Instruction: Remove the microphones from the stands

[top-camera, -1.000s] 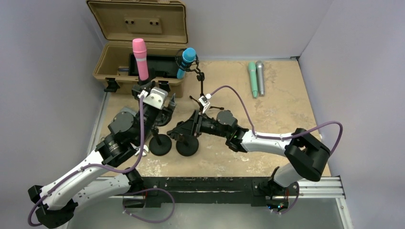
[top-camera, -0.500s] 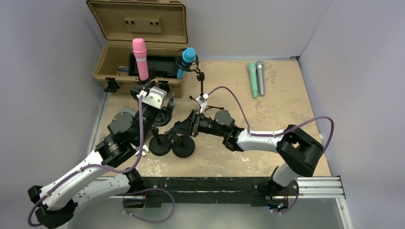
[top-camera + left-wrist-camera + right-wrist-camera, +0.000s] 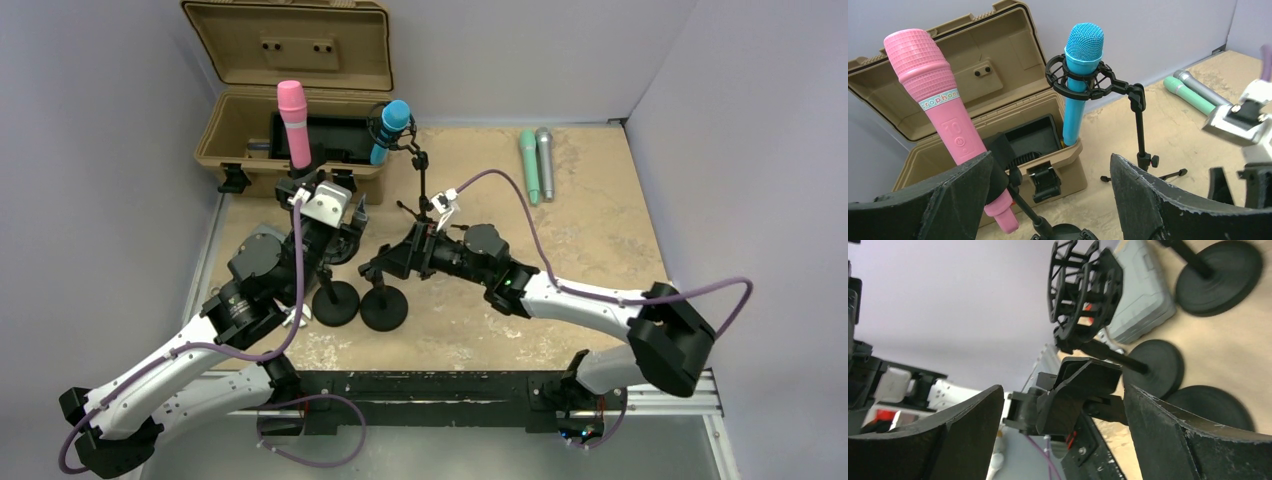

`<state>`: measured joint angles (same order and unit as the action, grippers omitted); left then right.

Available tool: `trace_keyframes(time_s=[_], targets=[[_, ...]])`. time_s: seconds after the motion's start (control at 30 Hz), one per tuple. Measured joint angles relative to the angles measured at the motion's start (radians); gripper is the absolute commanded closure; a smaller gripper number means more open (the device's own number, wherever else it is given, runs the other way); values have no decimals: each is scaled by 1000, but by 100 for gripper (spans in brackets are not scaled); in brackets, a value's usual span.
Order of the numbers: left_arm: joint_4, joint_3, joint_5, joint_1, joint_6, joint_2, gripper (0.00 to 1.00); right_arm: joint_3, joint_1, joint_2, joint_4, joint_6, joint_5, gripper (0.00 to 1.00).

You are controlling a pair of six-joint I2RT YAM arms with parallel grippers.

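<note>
The tripod stand's thin pole carries the blue microphone's shock mount, so my right gripper must move outward from the black holder and turn to straddle the pole.
A pink microphone stands tilted in the clip of a round-based stand in front of the open case. In the left wrist view the pink microphone rises at the left. My left gripper is open, with that stand's pole low between its fingers and touching neither. From above, the left gripper hides the pole. My right gripper is open beside a second round-based stand. In its own view the right gripper straddles a black holder without touching it.
A blue microphone sits in a shock mount on a tripod stand. Green and grey microphones lie at the back right. The tan case is open at the back left. An empty shock mount tops the second stand.
My right gripper pushed the second stand left beside the first, then opened and let go. Its arm swung out to the right. The left arm has not moved.
</note>
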<state>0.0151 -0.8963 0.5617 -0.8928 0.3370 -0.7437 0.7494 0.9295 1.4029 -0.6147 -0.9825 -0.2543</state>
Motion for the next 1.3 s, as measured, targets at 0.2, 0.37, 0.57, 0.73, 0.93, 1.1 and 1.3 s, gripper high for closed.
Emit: trace_keyframes(time_s=[0.2, 0.37, 0.57, 0.73, 0.93, 1.1, 1.3], targets=[[0, 0, 1, 0, 0, 0, 16, 62, -17, -117, 272, 170, 174, 11], [0, 0, 4, 0, 0, 0, 16, 153, -61, -187, 469, 316, 340, 11], [0, 0, 4, 0, 0, 0, 16, 200, -159, -274, 475, 483, 484, 10], [0, 0, 4, 0, 0, 2, 16, 192, -212, -222, 320, 618, 512, 13], [0, 0, 6, -4, 0, 2, 16, 127, -228, -72, 63, 746, 402, 15], [0, 0, 9, -6, 0, 2, 16, 71, -229, 17, -110, 793, 321, 19], [0, 0, 11, -6, 0, 1, 16, 71, -229, 107, -263, 819, 290, 32]])
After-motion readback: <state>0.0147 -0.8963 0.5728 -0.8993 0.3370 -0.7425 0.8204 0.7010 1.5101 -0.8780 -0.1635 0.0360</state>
